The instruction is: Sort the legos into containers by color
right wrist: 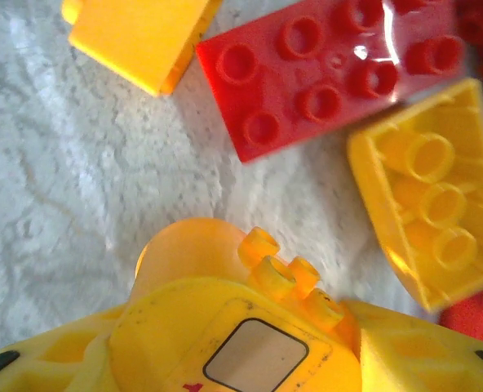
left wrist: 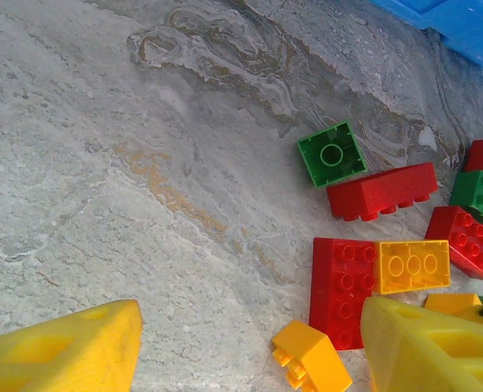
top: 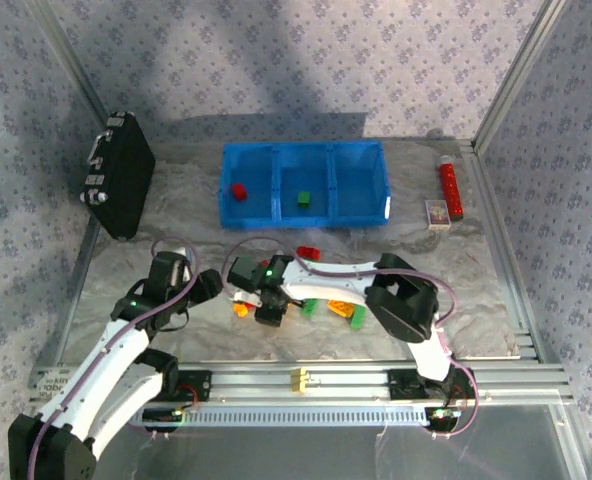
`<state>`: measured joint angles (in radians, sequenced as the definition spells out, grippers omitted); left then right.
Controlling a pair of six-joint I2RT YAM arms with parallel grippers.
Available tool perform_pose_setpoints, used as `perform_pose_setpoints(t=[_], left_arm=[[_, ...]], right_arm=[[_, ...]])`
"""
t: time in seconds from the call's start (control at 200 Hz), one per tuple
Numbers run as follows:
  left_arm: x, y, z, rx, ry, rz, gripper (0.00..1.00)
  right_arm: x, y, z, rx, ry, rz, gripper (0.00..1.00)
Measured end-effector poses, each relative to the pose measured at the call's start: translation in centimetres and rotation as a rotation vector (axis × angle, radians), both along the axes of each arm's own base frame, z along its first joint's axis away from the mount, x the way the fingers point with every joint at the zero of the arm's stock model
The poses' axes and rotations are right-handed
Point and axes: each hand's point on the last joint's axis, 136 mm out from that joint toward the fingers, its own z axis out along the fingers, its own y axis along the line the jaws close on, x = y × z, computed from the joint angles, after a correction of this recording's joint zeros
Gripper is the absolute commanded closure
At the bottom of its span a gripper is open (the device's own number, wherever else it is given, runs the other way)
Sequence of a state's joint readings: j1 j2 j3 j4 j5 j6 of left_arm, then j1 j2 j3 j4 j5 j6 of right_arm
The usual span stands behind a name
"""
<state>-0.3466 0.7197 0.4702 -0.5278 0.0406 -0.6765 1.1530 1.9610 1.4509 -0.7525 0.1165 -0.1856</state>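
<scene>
The other containers hold red and green, so my right gripper should next go up and outward over the bin's empty container (top: 359,187) and release the rounded yellow lego.
The blue bin (top: 276,151) has three containers; the left one holds a red lego (top: 239,190), the middle one a green lego (top: 303,199). Loose legos (top: 321,307) lie in a pile at the table's front. My right gripper (right wrist: 233,351) is low over the pile's left end, shut on a yellow lego (right wrist: 262,273) with studs and a label. A red brick (right wrist: 323,73) and an upturned yellow brick (right wrist: 429,196) lie just beyond it. My left gripper (left wrist: 250,351) is open just left of the pile, an orange lego (left wrist: 311,358) loose on the table between its fingers (left wrist: 62,351).
A black hard case (top: 119,188) leans at the left wall. A red tube (top: 449,190) and a small box (top: 437,213) lie right of the bin. Both grippers (top: 211,285) (top: 251,295) sit close together. Metal rails (top: 376,372) line the near edge.
</scene>
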Motion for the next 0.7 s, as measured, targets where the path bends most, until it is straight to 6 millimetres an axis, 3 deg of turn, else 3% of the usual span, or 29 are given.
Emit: perform_pose_setpoints(t=[0.185,0.36,0.5,0.7], left_arm=[[0.0,0.0,0.0,0.006,-0.003,-0.008,0.29],[-0.4,-1.0,-0.4,0.025,0.013,-0.059,0.29],[-0.7,-2.4,-1.1,0.062,0.038,-0.12,0.29],[-0.4,-3.4,-1.1,0.088,0.037,-0.15,0.29]], right_arm=[[2.4,-2.2,6.2,0.157,-0.048,-0.113,0.57],[8.2,-7.0,11.7,0.324,-0.115,-0.343,0.56],[13.4,-12.3,12.8,0.36,-0.163,-0.569,0.56],[18.8,-18.9,12.9,0.351,-0.2,-0.845,0.57]])
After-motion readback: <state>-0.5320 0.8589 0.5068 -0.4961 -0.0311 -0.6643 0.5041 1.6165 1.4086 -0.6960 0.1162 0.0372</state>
